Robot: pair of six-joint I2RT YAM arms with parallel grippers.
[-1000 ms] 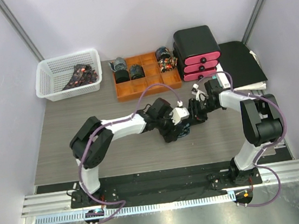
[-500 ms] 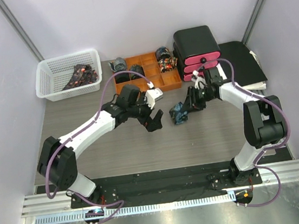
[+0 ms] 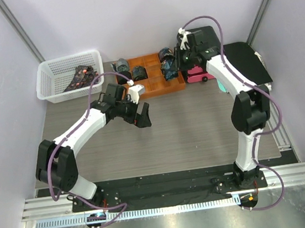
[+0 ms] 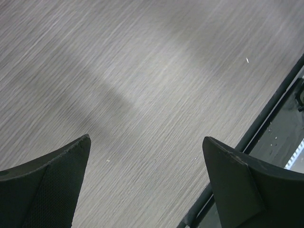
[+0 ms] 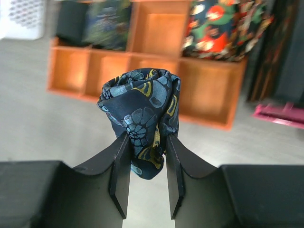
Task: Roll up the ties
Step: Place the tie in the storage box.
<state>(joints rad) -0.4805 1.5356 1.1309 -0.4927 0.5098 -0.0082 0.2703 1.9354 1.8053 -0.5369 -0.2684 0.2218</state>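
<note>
The robot's right gripper needs to move next over an empty compartment between rolls, which is below it and to its left in the top view, then go down and let go of the tie [image 3: 168,69].
My right gripper [image 5: 146,142] is shut on a rolled tie [image 5: 142,111], dark navy with teal and gold flowers, held upright between the pads. In the top view this rolled tie [image 3: 168,69] hangs over the right end of the orange tray [image 3: 157,86], and my right gripper [image 3: 175,64] reaches in from the back right. Other rolled ties [image 3: 122,70] sit in the tray's compartments. Unrolled ties [image 3: 84,76] lie in the white basket [image 3: 51,84]. My left gripper [image 3: 142,117] is open over bare table; its fingers [image 4: 47,190] stand wide apart with nothing between them.
A black and pink drawer box [image 3: 201,46] stands right of the tray, with a black flat pad [image 3: 249,63] beside it. In the right wrist view the tray [image 5: 209,97] holds a dark teal roll [image 5: 107,23] and a red-patterned roll [image 5: 223,28].
The right arm has carried the rolled tie from the table's middle up to the orange tray. The left gripper let go, opened wide and swung back to the left.
</note>
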